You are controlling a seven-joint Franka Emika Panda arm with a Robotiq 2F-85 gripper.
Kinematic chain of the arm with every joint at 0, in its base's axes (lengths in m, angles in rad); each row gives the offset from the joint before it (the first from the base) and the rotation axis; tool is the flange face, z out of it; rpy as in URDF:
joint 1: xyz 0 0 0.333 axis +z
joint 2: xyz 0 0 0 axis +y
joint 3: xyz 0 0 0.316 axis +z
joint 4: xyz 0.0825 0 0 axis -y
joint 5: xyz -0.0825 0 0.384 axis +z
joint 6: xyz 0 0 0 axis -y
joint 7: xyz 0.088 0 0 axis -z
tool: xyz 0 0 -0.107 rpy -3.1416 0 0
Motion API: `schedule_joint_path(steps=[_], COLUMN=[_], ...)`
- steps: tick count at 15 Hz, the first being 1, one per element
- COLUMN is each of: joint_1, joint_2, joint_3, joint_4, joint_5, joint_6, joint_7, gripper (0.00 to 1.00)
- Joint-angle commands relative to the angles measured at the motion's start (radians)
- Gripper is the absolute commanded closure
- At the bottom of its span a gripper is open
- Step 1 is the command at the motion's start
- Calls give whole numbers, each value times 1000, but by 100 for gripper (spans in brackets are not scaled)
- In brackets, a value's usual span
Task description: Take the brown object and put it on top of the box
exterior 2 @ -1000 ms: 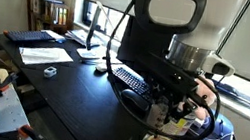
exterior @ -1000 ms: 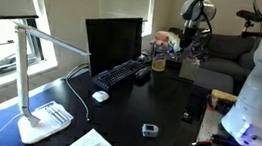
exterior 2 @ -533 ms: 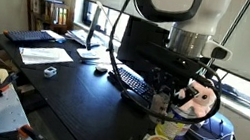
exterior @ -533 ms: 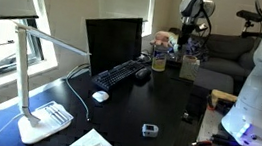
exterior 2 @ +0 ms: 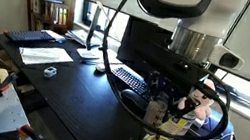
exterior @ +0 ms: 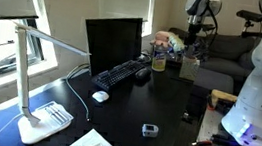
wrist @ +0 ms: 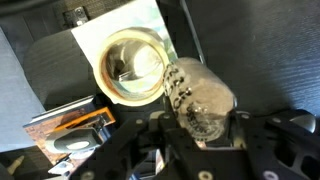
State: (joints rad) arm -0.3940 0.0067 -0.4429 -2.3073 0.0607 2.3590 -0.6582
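Note:
The cylinder point(exterior 2: 157, 111) should go inside the ring on the pale box, so my gripper will next move down and to its left in the wrist view to the ring, lower the cylinder there and let go of it.
In the wrist view my gripper point(wrist: 200, 122) is shut on the brown object point(wrist: 203, 92), a dull grey-brown upright cylinder with dark markings. It hangs above the dark desk, next to a yellowish ring point(wrist: 131, 66) lying on a pale flat box top point(wrist: 100, 28). In an exterior view the gripper point(exterior: 192, 38) is at the far end of the desk. In an exterior view the gripper point(exterior 2: 174, 100) holds the cylinder point(exterior 2: 157, 111) just above the desk's near corner.
A monitor point(exterior: 113, 43), keyboard point(exterior: 121, 75), white mouse point(exterior: 100, 95), small flat gadget point(exterior: 150, 130) and white desk lamp point(exterior: 41, 82) stand on the dark desk. A jar point(exterior: 159, 56) stands near the gripper. A small orange-labelled box point(wrist: 70, 130) lies beside the pale box.
The gripper has risen a little and shifted sideways with the cylinder held in it. Nothing else on the desk has moved.

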Motion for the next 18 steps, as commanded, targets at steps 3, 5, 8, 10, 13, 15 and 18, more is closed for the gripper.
schedule_joint_path(steps=[3,5,8,10,13,15,18], joint_1=[-48,-56,-65,-72,-80,-84,-98], joint_2=[26,42,75,96,124,144,169], joint_3=[-25,-29,-28,-21,-10,-5,2], joint_4=[19,29,44,59,89,109,128], joint_5=[13,23,27,73,129,142,147], joint_6=[-6,-7,6,26,20,10,8], joint_7=[-14,-18,-2,-25,-34,-22,-13], gripper=[83,83,83,83,83,83,83])
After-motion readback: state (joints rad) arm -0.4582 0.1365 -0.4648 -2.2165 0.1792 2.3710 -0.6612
